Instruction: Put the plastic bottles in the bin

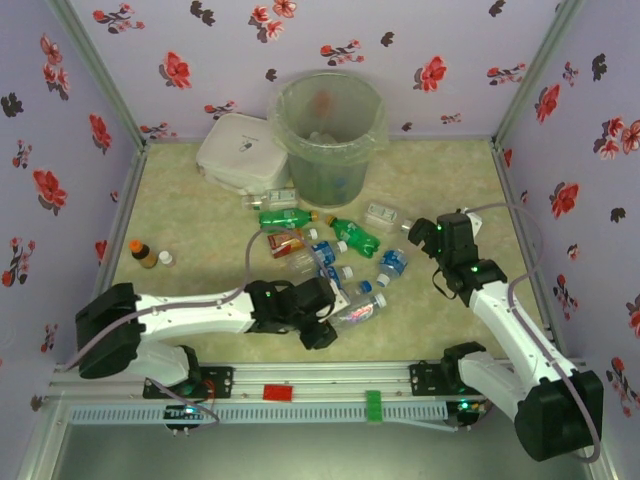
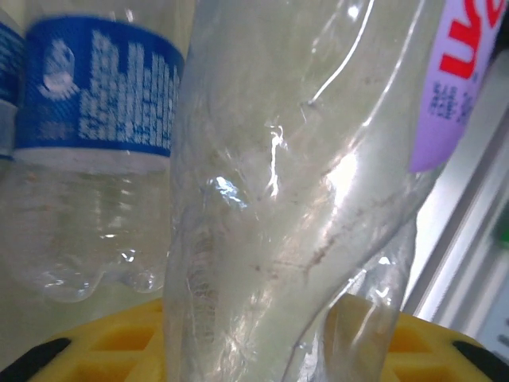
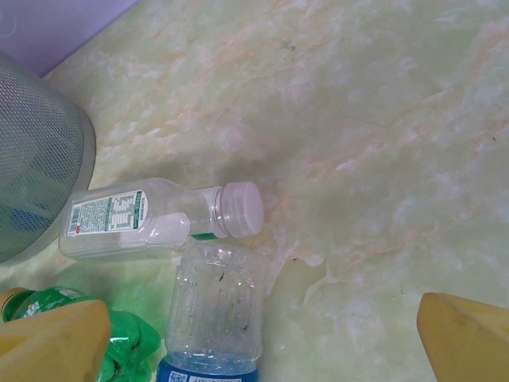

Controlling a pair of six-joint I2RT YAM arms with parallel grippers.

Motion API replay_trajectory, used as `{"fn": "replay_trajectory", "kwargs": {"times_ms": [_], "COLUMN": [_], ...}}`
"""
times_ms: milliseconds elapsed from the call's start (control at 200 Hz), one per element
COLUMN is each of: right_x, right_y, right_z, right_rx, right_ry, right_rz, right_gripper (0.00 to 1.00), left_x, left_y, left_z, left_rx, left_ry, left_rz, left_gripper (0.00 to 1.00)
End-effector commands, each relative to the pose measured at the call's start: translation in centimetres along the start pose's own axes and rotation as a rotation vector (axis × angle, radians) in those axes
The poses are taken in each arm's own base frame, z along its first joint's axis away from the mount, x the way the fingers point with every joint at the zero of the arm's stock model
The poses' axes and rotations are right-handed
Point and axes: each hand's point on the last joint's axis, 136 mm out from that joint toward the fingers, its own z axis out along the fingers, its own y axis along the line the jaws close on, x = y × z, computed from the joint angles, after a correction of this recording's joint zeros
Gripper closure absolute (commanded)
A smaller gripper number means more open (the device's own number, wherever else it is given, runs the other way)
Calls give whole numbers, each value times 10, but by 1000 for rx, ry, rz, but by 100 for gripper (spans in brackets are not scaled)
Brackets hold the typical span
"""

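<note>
I need to raise my left gripper up and outward over the bin's opening (image 1: pixel 329 108) next and let go of the clear dented bottle, because the tall bin stands beyond the cluster of bottles.
Several plastic bottles (image 1: pixel 322 250) lie in a cluster mid-table, in front of the tall translucent bin (image 1: pixel 328 135). My left gripper (image 1: pixel 332 322) is shut on a clear, dented bottle with a purple label (image 1: pixel 360 312). In the left wrist view that bottle (image 2: pixel 278 207) stands between the yellow fingers (image 2: pixel 95 346), with a blue-labelled bottle (image 2: pixel 95 95) beside it. My right gripper (image 1: pixel 425 236) is open above the cluster's right side. Its gripper (image 3: pixel 258 342) spans a blue-labelled clear bottle (image 3: pixel 215 310). A white-capped bottle (image 3: pixel 143 219) and a green bottle (image 3: pixel 123 346) lie close by.
A flat white lidded container (image 1: pixel 240 152) sits left of the bin. A small brown bottle with an orange cap (image 1: pixel 142 252) stands at the left. Flowered walls close in the table on three sides. The bin's wall (image 3: pixel 36 183) shows at the left of the right wrist view.
</note>
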Motion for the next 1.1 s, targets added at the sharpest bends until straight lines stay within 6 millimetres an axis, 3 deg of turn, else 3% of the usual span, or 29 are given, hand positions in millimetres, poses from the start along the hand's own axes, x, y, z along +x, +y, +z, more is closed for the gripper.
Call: {"fn": "replay_trajectory", "kwargs": {"times_ms": [0, 180, 380, 585, 705, 930, 1095], "right_x": [-7, -1, 4, 9, 10, 6, 8], "right_y": [4, 8, 18, 27, 35, 35, 32], "right_z": [1, 4, 9, 16, 17, 14, 10], "right_rx": [-19, -56, -110, -139, -187, -176, -160], "right_ry": [-26, -10, 12, 53, 46, 49, 64], "right_rz": [22, 38, 27, 2, 12, 2, -16], "right_gripper": [0, 0, 0, 0, 0, 0, 0], "left_x": [-35, -96, -166, -222, -253, -300, -325], "left_y": [8, 44, 96, 136, 164, 208, 240], "left_z": [-27, -65, -134, -210, -242, -269, -257], "left_rx": [-4, -9, -76, -202, -267, -338, -375], "left_ry": [-125, -394, -773, -934, -979, -1000, -945], "left_rz": [-67, -248, -322, -252, -252, -266, -264], "left_gripper": [69, 69, 75, 75, 75, 76, 75]}}
